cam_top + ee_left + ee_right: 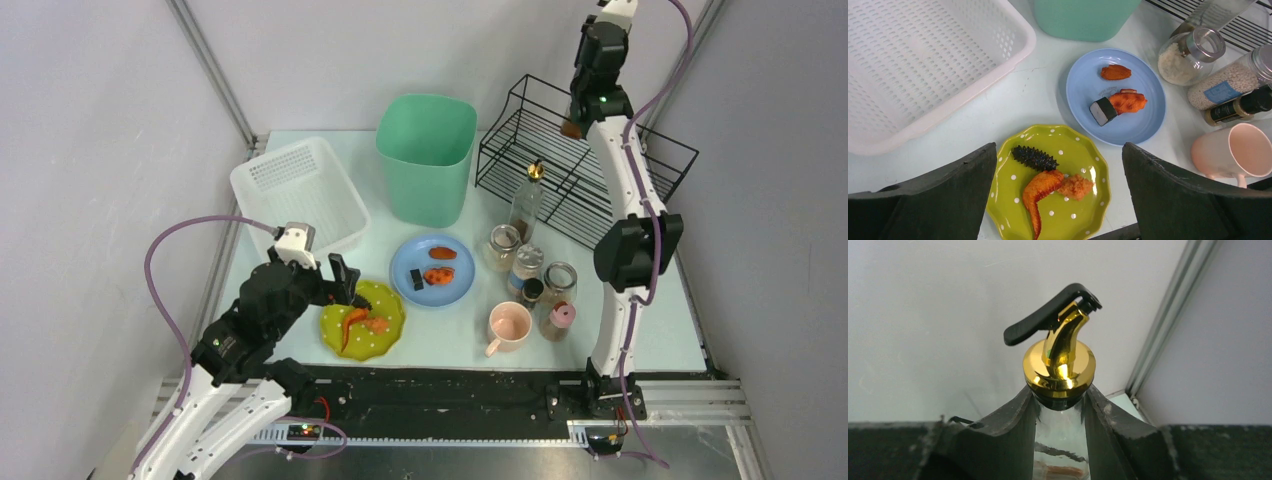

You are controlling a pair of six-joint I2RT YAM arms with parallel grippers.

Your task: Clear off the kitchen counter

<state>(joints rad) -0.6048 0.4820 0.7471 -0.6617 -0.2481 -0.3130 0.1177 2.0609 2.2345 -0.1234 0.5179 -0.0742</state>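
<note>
The glass bottle (1060, 440) should move next in my right gripper along the rack's upper shelf toward the green bin, to be released where the shelf is empty.
The pale kitchen counter (450, 335) holds a green dotted plate (390, 335) with a chicken wing (1040, 192), a black spiky piece (1034, 158) and a fried bit. My left gripper (345, 285) hovers over that plate, open and empty; in the left wrist view it (1058, 150) straddles the plate (1083, 210). My right gripper (603, 44) is raised above the black wire rack (560, 195). It is shut on the neck of a glass bottle (1060, 440) with a gold pourer (1059, 367).
A blue plate (455, 285) with food, a green bin (427, 155) and a white basket (300, 195) stand behind the green plate. A second pourer bottle (526, 203), several jars (502, 247) and a pink mug (510, 325) crowd the right side.
</note>
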